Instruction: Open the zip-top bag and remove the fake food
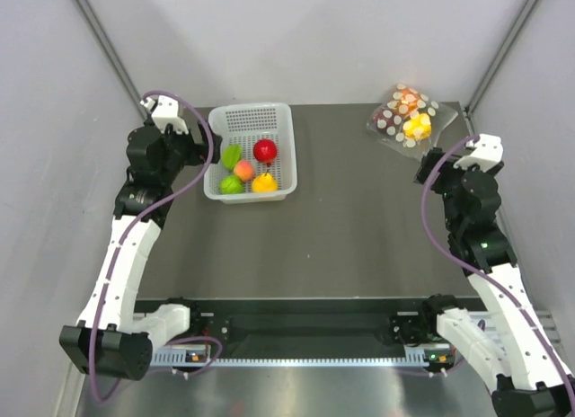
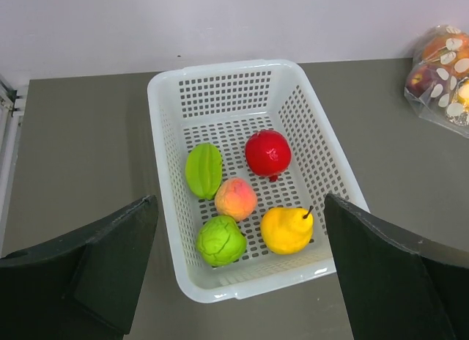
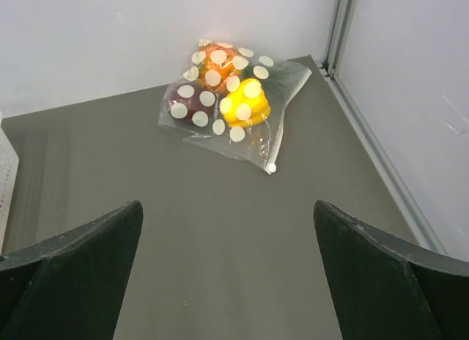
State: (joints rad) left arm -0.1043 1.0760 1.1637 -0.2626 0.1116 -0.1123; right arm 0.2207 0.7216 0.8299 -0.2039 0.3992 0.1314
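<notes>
The bag's near corner (image 3: pixel 267 163) is free of the food pieces. My right gripper will next move outward and down until its fingers are on both sides of it, then close.
The zip-top bag (image 1: pixel 409 119) lies shut and flat at the table's far right corner, clear with cream-white dots. Inside it are the fake food pieces: a yellow pepper (image 3: pixel 246 105), an orange fruit (image 3: pixel 216 64) and a dark maroon piece (image 3: pixel 183 105). My right gripper (image 3: pixel 227 208) is open and empty, above bare table short of the bag (image 3: pixel 227 109), well apart from it. My left gripper (image 2: pixel 240 208) is open and empty above the near end of the white basket. The bag's edge shows at the far right of the left wrist view (image 2: pixel 443 69).
The white perforated basket (image 1: pixel 250 108) stands at the back left and holds a red pomegranate (image 2: pixel 267 153), two green pieces, a peach (image 2: pixel 235 198) and a yellow pear (image 2: pixel 286 229). Grey walls close the table on three sides. A metal rail (image 3: pixel 381 164) runs along the right edge.
</notes>
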